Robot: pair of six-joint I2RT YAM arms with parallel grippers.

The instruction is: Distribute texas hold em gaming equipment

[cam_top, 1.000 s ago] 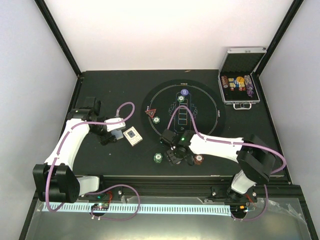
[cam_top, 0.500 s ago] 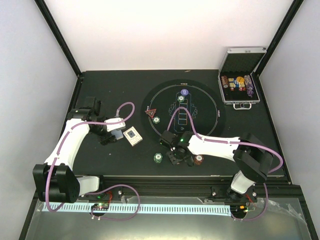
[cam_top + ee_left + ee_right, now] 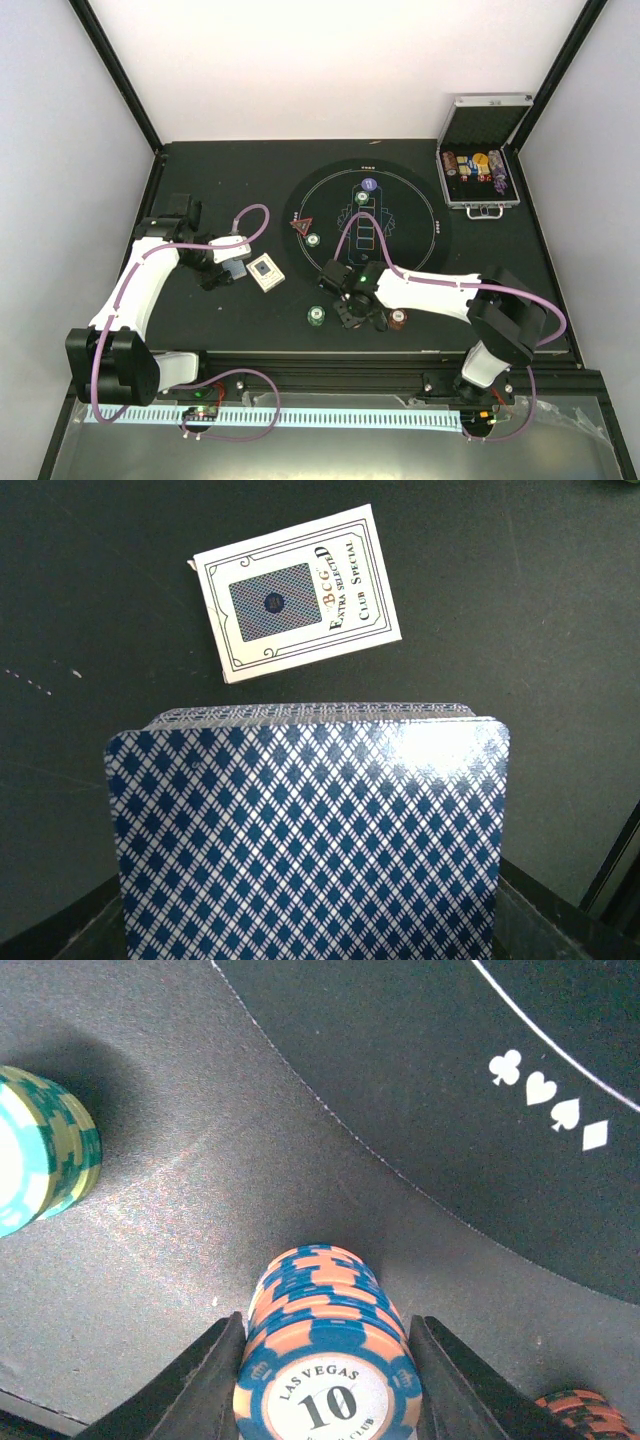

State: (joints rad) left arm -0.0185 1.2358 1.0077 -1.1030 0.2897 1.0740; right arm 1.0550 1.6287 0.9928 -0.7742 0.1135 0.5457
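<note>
I will next lift my right gripper, carry the orange-blue chips outward to the bare mat beside the red triangle (image 3: 299,226), and lower to release them.
My left gripper (image 3: 222,272) is shut on a deck of blue-diamond-backed cards (image 3: 310,830) that fills the left wrist view and hides the fingers. The white card box (image 3: 297,592) lies flat just beyond it (image 3: 265,272). My right gripper (image 3: 358,312) is low at the mat's near edge. Its fingers (image 3: 212,1385) close around an upright stack of orange-blue "10" chips (image 3: 325,1340). A green chip stack (image 3: 40,1150) stands to its left (image 3: 316,314), and a red-brown chip (image 3: 398,319) to its right. Two green chips, a purple chip (image 3: 369,185) and a red triangle (image 3: 299,226) lie on the mat.
The round black game mat (image 3: 420,200) covers the table's middle. The open silver case (image 3: 480,170) with chip rolls stands at the back right. Black frame rails border the table, and purple cables arc over both arms.
My right gripper has hardly moved, with the chip stack between its fingers. The left arm and deck have not moved.
</note>
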